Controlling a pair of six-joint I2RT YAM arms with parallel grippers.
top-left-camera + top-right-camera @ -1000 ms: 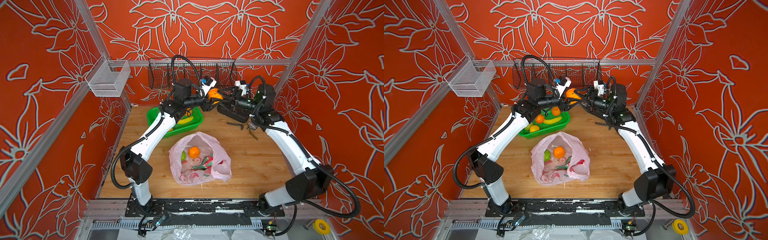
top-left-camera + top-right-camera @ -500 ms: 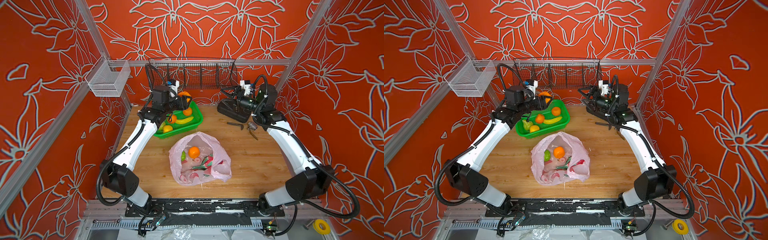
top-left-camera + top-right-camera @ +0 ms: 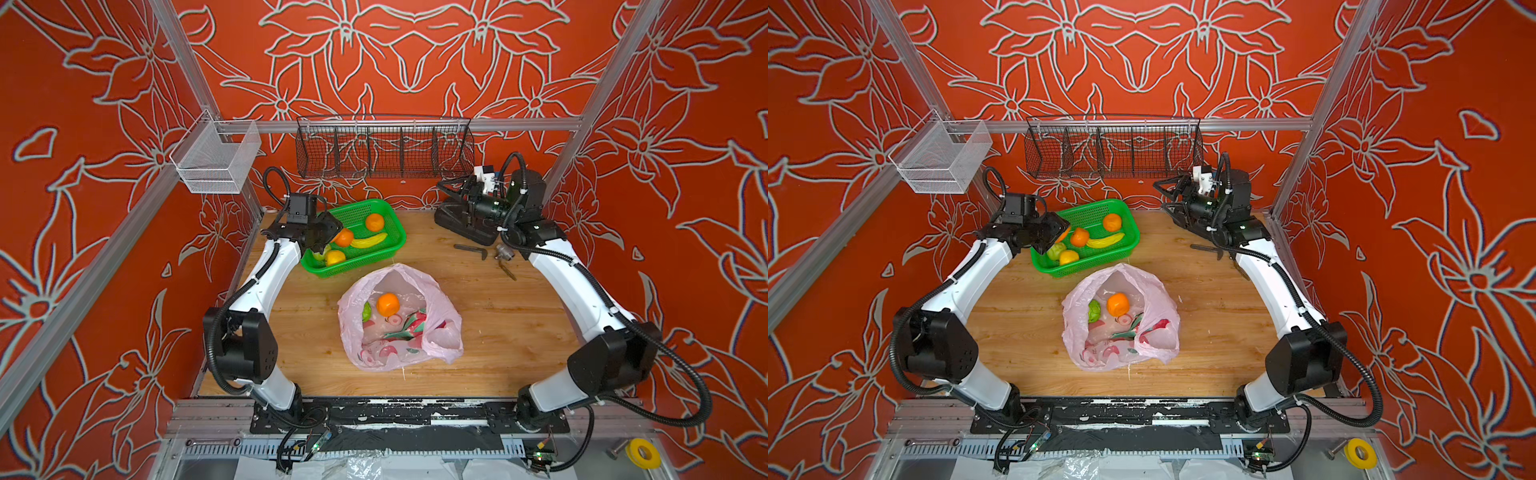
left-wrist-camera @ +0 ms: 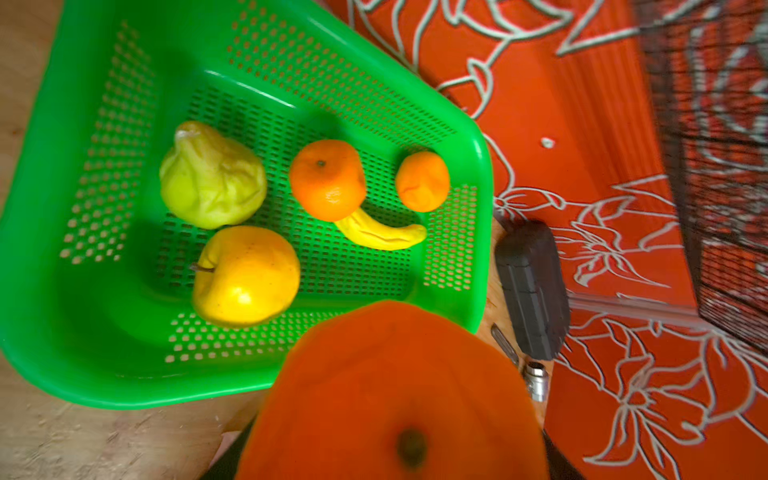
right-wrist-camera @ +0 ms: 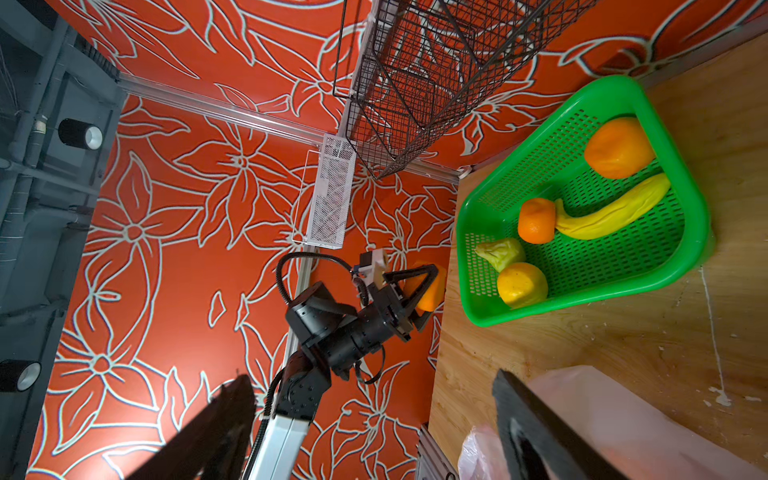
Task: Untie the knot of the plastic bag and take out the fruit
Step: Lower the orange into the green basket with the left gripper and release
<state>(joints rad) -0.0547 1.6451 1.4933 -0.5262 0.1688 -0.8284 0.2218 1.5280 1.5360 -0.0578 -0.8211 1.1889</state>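
Observation:
The bare basket bottom lies outward and below. My left gripper will next reach outward, lower the orange onto the bare basket bottom behind the green fruit [image 4: 244,112] and let go of it.
The pink plastic bag [image 3: 440,332] lies mid-table with its mouth gaping open; the knot does not show. Inside it I see an orange [image 3: 387,303] and a knobbly green fruit [image 3: 1094,311]. My left gripper [image 3: 329,232] hovers by the left end of the green basket [image 3: 388,252], shut on another orange [image 4: 395,395] that fills the near part of the left wrist view. The right wrist view shows that orange [image 5: 434,291] pinched between the left fingers. My right gripper [image 5: 374,432] hangs open and bare at the back right [image 3: 455,195].
The basket holds two oranges [image 3: 375,221], a banana [image 3: 368,241], a yellow fruit [image 3: 336,257] and a green one [image 3: 1056,251]. A black case [image 3: 461,224], a metal tool [image 3: 471,250] and a socket [image 3: 503,251] lie back right. A black wire rack [image 3: 384,145] hangs on the back wall.
The left gripper swung left and down from the middle back with the orange, ending beside the basket's left end. The right gripper stayed almost where it was.

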